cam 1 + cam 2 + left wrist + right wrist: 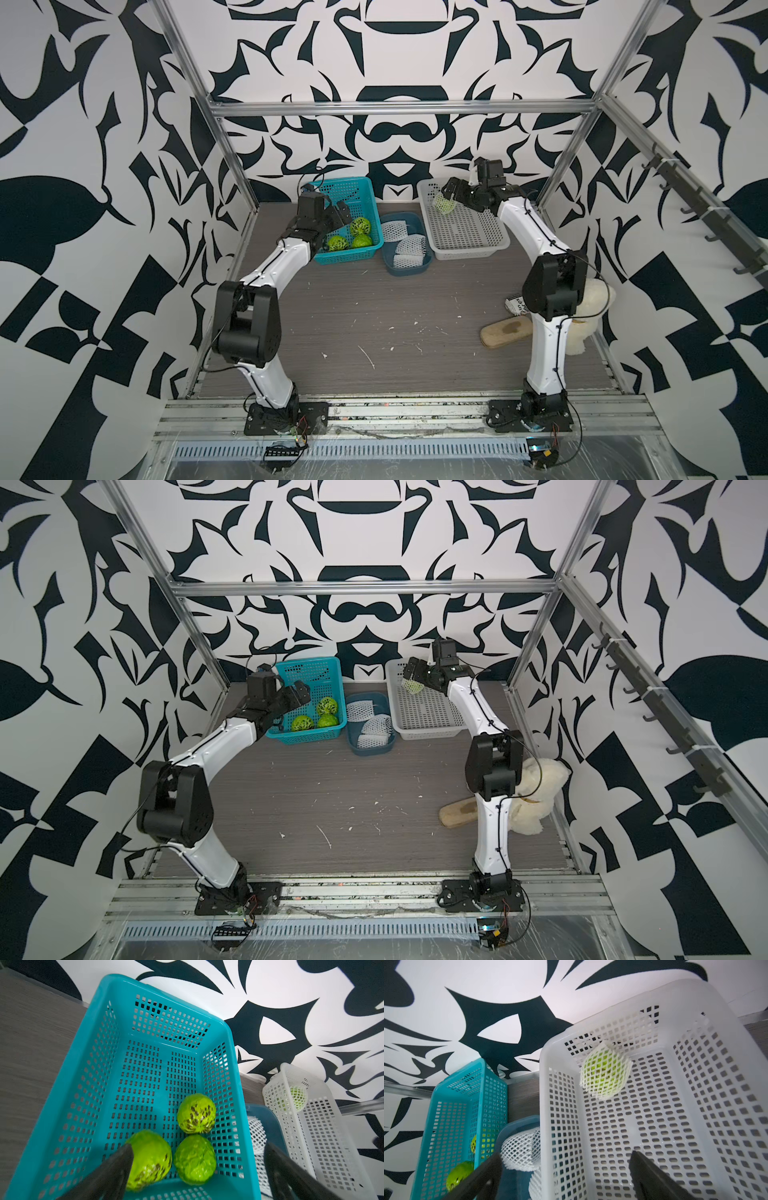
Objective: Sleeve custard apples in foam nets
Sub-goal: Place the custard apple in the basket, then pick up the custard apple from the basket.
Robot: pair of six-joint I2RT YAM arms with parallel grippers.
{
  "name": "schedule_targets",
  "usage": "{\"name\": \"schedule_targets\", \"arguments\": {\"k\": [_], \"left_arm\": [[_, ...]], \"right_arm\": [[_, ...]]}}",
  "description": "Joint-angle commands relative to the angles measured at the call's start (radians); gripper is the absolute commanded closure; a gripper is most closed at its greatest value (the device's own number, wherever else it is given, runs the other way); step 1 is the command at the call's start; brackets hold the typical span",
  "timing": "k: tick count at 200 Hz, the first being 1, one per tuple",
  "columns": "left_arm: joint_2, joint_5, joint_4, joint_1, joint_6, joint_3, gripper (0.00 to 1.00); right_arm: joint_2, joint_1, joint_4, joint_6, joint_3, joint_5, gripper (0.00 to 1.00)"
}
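My left gripper needs to lower its open fingers toward the tray next and close around the farthest bare custard apple (360,225), because the apple is below and that way.
Three bare green custard apples (360,226) (196,1113) lie in the near right corner of a teal basket (349,257) (230,1028). My left gripper (338,216) (197,1147) hovers open above them, touching none. One more custard apple, sleeved in a white foam net (444,204) (605,1073), rests at the far left of the white basket (469,249) (544,1057). My right gripper (446,193) (565,1155) hangs open and empty above that basket's left side. Loose foam nets (411,247) (521,1151) lie in a dark blue tray (409,272) between the baskets.
A cream plush toy (594,307) and a tan flat pad (505,330) lie by the right arm's elbow. Metal frame posts stand at the back corners. White scraps dot the grey table (395,316).
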Motion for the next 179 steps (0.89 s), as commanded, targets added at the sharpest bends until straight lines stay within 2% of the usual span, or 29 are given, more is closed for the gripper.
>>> {"name": "schedule_targets", "arguments": {"k": [1, 56, 75, 138, 179], "left_arm": [[0.119, 0.061, -0.141, 0.005, 0.042, 0.129, 0.00], [0.425, 0.233, -0.368, 0.005, 0.119, 0.517, 0.00], [0.496, 0.239, -0.438, 0.005, 0.136, 0.608, 0.00], [0.595, 0.228, -0.497, 0.003, 0.143, 0.674, 0.00], [0.642, 0.207, -0.541, -0.001, 0.159, 0.710, 0.02]], "right_arm": [[-0.083, -0.001, 0.015, -0.053, -0.095, -0.002, 0.01], [-0.248, 0.002, 0.029, -0.090, -0.325, 0.031, 0.01], [-0.299, 0.002, 0.037, -0.095, -0.390, 0.046, 0.01], [-0.458, 0.002, 0.088, -0.065, -0.572, 0.101, 0.01], [-0.511, 0.002, 0.101, -0.054, -0.616, 0.122, 0.01]]}}
